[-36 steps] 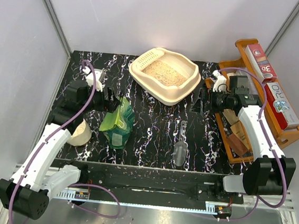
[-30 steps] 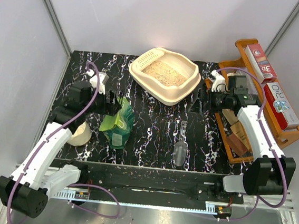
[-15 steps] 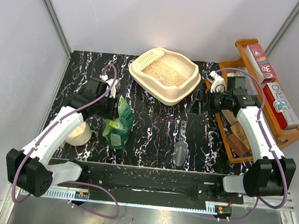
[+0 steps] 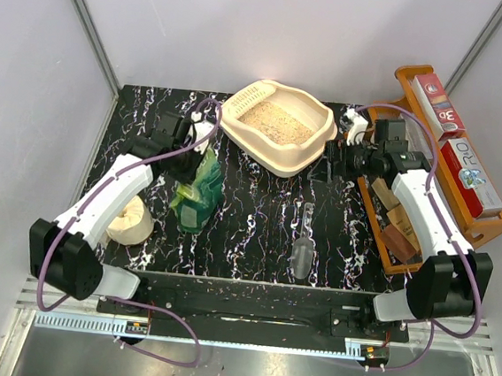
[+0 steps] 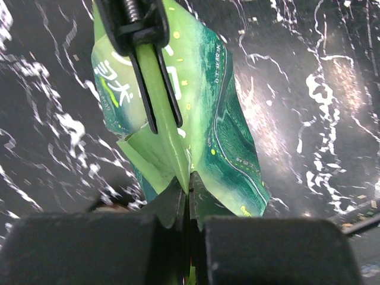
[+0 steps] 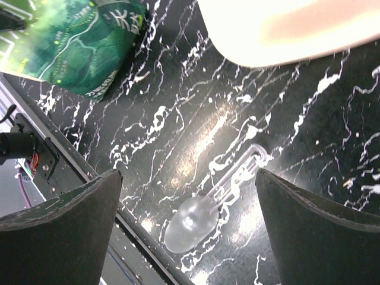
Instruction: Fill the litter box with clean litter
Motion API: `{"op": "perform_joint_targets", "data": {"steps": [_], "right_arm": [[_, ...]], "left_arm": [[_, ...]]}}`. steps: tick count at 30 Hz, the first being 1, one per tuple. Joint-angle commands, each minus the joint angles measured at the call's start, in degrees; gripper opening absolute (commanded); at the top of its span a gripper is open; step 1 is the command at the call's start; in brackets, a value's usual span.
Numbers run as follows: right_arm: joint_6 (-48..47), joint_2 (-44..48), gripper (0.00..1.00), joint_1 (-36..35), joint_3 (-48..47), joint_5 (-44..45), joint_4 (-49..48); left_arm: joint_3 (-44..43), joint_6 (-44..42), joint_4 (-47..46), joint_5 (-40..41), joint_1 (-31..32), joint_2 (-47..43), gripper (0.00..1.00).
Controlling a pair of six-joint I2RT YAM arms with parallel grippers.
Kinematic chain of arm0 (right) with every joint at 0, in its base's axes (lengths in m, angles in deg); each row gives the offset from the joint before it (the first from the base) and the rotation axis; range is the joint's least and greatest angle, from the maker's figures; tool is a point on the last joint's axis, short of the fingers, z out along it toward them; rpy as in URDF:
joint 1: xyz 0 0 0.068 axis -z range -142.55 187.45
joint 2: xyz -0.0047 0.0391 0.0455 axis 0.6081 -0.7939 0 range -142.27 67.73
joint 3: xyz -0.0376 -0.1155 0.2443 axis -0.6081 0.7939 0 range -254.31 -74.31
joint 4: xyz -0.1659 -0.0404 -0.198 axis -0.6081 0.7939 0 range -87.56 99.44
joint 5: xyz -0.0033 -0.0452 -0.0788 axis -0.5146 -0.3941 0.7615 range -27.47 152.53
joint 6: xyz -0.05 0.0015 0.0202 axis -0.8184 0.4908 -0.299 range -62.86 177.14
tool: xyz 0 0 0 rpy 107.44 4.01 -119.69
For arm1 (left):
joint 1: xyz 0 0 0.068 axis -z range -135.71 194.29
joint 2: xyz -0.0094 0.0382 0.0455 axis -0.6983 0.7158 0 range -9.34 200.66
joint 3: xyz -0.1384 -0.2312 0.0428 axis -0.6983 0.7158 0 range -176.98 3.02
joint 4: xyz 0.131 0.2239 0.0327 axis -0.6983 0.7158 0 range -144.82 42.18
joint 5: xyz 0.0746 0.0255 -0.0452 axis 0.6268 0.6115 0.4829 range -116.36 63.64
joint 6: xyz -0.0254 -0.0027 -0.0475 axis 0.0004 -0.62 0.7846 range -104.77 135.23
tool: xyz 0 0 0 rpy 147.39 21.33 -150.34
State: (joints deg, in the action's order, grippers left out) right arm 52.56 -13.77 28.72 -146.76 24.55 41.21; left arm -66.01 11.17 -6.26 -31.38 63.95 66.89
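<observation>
I will turn my right gripper and move it left in the top view onto the black clip's spring end, since the clip pinches the bag's top.
The cream litter box (image 4: 317, 150) stands at the back centre of the table, and pale tan clean litter (image 4: 278, 122) lies in it. Left of it a green printed bag (image 4: 199, 192) stands slumped. My left gripper (image 4: 198, 151) is shut on the bag's folded top edge; the left wrist view shows the green bag (image 5: 228, 124) pinched where the closed fingers meet (image 5: 189, 185), with a black clip (image 5: 138, 27) at its far end. My right gripper (image 4: 332, 160) hangs open beside the box's right corner, holding nothing. In its own view the fingers (image 6: 59, 237) stand wide apart over the table.
A clear plastic scoop (image 4: 302, 246) lies on the black marbled table in front of the box, seen between the right fingers as the scoop (image 6: 190, 221). A cream tape roll (image 4: 130, 223) sits at front left. An orange wooden rack (image 4: 469, 229) with boxes lines the right edge.
My left arm swung right and forward to the bag's top, and its jaws closed from wide open onto the bag. The right arm edged slightly left, still open.
</observation>
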Motion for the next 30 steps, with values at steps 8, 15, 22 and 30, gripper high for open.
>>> {"op": "perform_joint_targets", "data": {"steps": [8, 15, 22, 30], "right_arm": [[5.5, -1.7, 1.00, -0.8, -5.3, -5.3, -7.8], [0.8, -0.7, 1.00, -0.8, -5.2, -8.6, -6.8], [-21.0, -2.5, 0.98, -6.3, -11.7, -12.7, 4.3], [-39.4, -8.1, 0.96, -14.1, -20.5, -11.6, 11.9]], "left_arm": [[-8.2, -24.8, -11.5, -24.1, 0.2, 0.9, 0.00], [-1.6, -31.3, -10.1, -32.3, 2.0, -7.0, 0.00], [3.0, -36.9, -10.9, -27.0, 2.0, -7.4, 0.14], [3.6, -28.1, -12.1, -28.1, 1.6, -8.6, 0.54]]}}
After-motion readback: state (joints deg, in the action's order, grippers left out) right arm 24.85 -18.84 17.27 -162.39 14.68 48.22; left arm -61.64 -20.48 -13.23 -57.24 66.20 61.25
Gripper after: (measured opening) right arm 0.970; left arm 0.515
